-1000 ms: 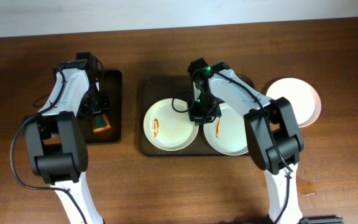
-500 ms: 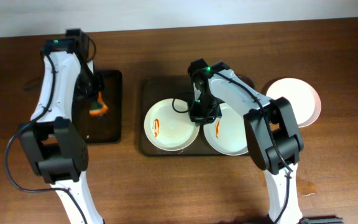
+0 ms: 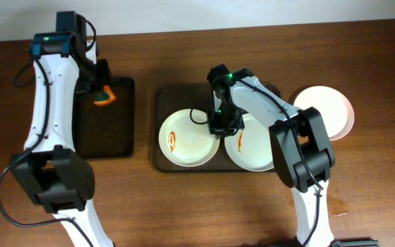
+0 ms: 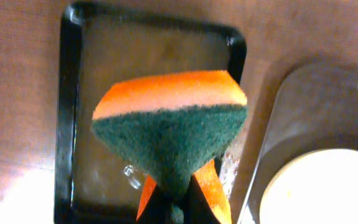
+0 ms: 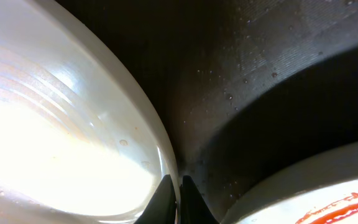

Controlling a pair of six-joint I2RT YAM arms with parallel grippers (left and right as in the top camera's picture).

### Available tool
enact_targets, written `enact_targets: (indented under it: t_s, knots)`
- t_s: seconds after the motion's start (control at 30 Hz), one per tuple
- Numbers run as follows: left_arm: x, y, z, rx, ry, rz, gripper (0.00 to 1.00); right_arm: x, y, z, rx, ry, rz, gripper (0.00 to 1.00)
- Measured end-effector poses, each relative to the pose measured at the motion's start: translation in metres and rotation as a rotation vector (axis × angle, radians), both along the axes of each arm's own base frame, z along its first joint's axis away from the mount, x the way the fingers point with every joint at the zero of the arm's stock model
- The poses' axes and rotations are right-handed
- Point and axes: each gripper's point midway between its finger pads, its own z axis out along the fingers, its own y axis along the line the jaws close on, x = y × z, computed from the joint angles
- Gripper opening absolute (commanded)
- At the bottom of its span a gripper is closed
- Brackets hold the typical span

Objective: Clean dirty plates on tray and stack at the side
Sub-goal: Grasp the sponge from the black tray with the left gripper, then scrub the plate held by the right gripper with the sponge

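My left gripper holds the sponge (image 4: 173, 130) above the small black tray (image 4: 104, 180). Next it will move across the held plate's smear, come back and go down to release the sponge on the tray.
Two white plates lie on the dark tray (image 3: 166, 96). The left plate (image 3: 187, 139) and the right plate (image 3: 252, 147) each carry an orange-red smear. My right gripper (image 3: 221, 125) is shut on the left plate's right rim (image 5: 160, 143), its fingertips (image 5: 166, 193) pinching the edge. The smeared neighbour plate (image 5: 316, 193) shows at lower right in the right wrist view. A third plate (image 3: 328, 110) sits on the table right of the tray, with no smear visible. My left gripper (image 3: 100, 90) is shut on an orange and green sponge (image 4: 173, 130), held above the small black tray (image 4: 67, 124).
The small black tray (image 3: 105, 134) lies left of the big tray, wet and holding nothing else. A narrow strip of wooden table separates the two trays. The big tray's corner (image 4: 316, 106) and a plate (image 4: 328, 193) show at right in the left wrist view.
My left gripper shut on the sponge, lifted it off the black tray and carried it toward the tray's back end. The right arm and plates stayed put.
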Motion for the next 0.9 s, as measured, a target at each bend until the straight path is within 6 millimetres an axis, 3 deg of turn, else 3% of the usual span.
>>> enact_targets:
  t_s: [0.07,0.1,0.17,0.2,0.3,0.33,0.37,0.43,0.47,0.5,0.57,0.67,0.73,0.9]
  knots:
    - [0.003,-0.001,-0.031,-0.005,0.024,-0.001,0.0,0.0,0.0,0.0,0.0,-0.001,0.0,0.04]
    - [-0.008,-0.001,-0.063,-0.006,0.106,-0.001,0.0,0.001,0.0,0.0,0.0,-0.002,0.0,0.04]
    - [-0.027,-0.001,-0.099,-0.01,0.234,0.0,0.0,0.0,0.0,0.0,0.0,-0.002,0.0,0.04]
    - [-0.042,-0.001,-0.104,-0.015,0.31,0.001,0.0,0.0,0.0,0.0,0.0,-0.001,0.0,0.04]
    - [-0.035,-0.007,-0.053,-0.052,0.266,-0.006,0.0,0.001,0.0,0.0,0.002,-0.004,0.0,0.04]
    - [-0.027,-0.015,-0.011,-0.089,0.157,-0.019,0.0,0.001,0.001,0.0,0.002,-0.004,0.0,0.04]
    - [-0.029,-0.026,0.015,-0.122,0.104,-0.039,0.0,0.001,0.001,0.0,0.003,-0.004,0.001,0.04]
    - [-0.037,-0.055,0.037,-0.163,0.06,-0.102,0.0,0.001,0.001,0.0,0.003,-0.004,-0.006,0.04]
    - [-0.039,-0.073,0.033,-0.178,0.068,-0.141,0.0,0.001,0.001,0.0,0.002,-0.002,-0.017,0.04]
    - [-0.04,-0.085,0.025,-0.187,0.077,-0.167,0.0,0.002,0.001,0.0,0.001,-0.002,-0.024,0.04]
    - [-0.053,-0.126,-0.024,-0.217,0.159,-0.252,0.0,0.003,0.002,0.0,0.002,-0.003,-0.033,0.04]
    - [-0.064,-0.17,-0.074,-0.284,0.174,-0.342,0.0,0.004,0.002,0.0,0.002,-0.005,-0.042,0.04]
    - [-0.089,-0.199,-0.113,-0.351,0.227,-0.388,0.0,0.004,0.002,0.0,0.002,-0.005,-0.044,0.04]
    - [-0.106,-0.226,-0.145,-0.429,0.23,-0.372,0.0,0.005,0.003,0.0,0.004,-0.01,-0.047,0.04]
